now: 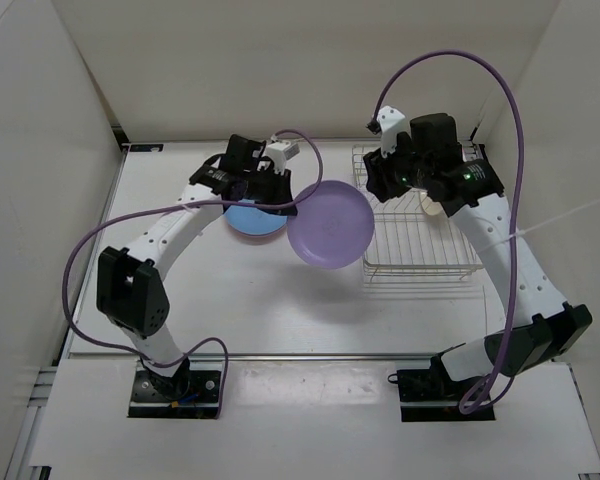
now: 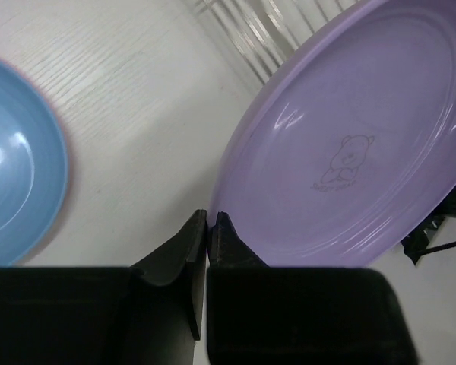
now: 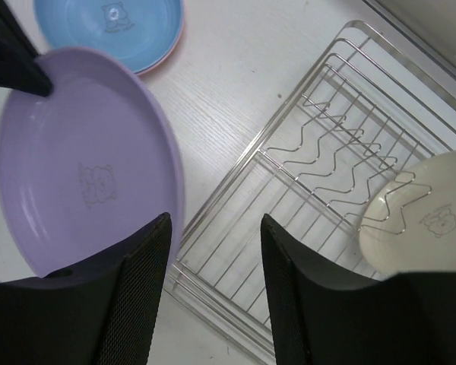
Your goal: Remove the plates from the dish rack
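My left gripper needs to carry the purple plate [image 1: 330,224] over the stacked blue plate [image 1: 253,221] next, then lower it and release it, because the blue plate is below and to the left in the top view.
My left gripper [image 1: 286,196] [image 2: 210,218] is shut on the rim of the purple plate [image 1: 330,224] [image 2: 357,144] and holds it tilted above the table, left of the dish rack [image 1: 420,250] [image 3: 327,144]. The purple plate also shows in the right wrist view [image 3: 83,160]. The blue plate [image 1: 250,218] [image 2: 15,182] [image 3: 110,26] lies on the table on top of the pink plate [image 3: 172,50], of which only a thin rim shows. The cream plate [image 1: 435,207] [image 3: 425,220] leans among the rack's prongs. My right gripper [image 1: 383,180] [image 3: 213,220] is open and empty above the rack's left part.
White walls enclose the table at the left, back and right. Purple cables [image 1: 450,62] loop over both arms. The rack [image 2: 243,30] stands at the back right, close to the wall.
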Controlling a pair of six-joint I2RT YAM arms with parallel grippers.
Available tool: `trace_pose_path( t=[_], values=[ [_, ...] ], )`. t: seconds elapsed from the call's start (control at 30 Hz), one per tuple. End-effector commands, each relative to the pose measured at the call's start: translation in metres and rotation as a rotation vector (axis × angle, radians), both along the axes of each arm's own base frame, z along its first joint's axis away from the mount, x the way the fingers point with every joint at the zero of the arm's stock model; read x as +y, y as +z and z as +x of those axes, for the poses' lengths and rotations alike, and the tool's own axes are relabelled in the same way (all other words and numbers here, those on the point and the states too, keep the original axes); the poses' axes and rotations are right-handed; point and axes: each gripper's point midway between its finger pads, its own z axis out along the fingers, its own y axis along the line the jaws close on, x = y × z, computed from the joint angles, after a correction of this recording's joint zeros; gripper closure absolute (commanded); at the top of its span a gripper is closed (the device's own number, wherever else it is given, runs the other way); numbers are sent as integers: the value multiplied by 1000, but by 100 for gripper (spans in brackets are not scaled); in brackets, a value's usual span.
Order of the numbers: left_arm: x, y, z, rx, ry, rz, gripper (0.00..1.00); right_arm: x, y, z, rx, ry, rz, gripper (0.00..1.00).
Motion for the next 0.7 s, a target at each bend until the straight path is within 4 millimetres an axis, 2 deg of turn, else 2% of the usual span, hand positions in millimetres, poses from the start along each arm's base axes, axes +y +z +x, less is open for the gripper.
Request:
trace_pose_path(
  t=[0.0, 0.07, 0.13, 0.2, 0.23, 0.27, 0.3, 0.33, 0.37, 0.4, 0.43, 0.47, 0.5, 0.6, 0.67],
  values=[
    [22, 50, 5, -168, 121, -24, 89, -3, 5, 17, -42, -57, -8, 45],
    [35, 49, 12, -179, 197, -2, 89, -7, 4, 23, -49, -98, -17, 45],
    [76, 47, 37, -198, 396, 64, 89, -21, 2, 34, -74, -180, -67, 43],
    [101, 56, 54, -213, 513, 61, 89, -30, 4, 39, -96, -226, -89, 43],
    [113, 55, 61, -195, 561, 61, 89, -35, 9, 38, -111, -248, -96, 43],
    [136, 46, 75, -149, 639, 62, 89, -35, 15, 38, -133, -245, -92, 43],
    [142, 52, 84, -139, 661, 40, 89, -35, 15, 38, -134, -245, -92, 43],
    [148, 49, 92, -115, 674, 34, 89, -38, 14, 36, -134, -255, -99, 43],
    [153, 40, 94, -70, 678, 52, 89, -40, 13, 34, -134, -255, -99, 43],
    [161, 29, 111, -30, 710, 63, 89, -42, 13, 35, -137, -266, -106, 43],
    [163, 21, 116, 9, 716, 56, 89, -44, 14, 35, -140, -279, -114, 43],
    [166, -3, 122, 87, 718, 63, 89, -46, 18, 33, -154, -273, -117, 43],
    [168, -6, 128, 96, 716, 56, 89, -47, 20, 35, -164, -283, -118, 43],
    [173, -38, 134, 191, 709, 47, 89, -49, 23, 34, -174, -292, -117, 43],
    [174, -47, 138, 225, 707, 33, 89, -49, 23, 34, -174, -292, -117, 42]
  ],
)
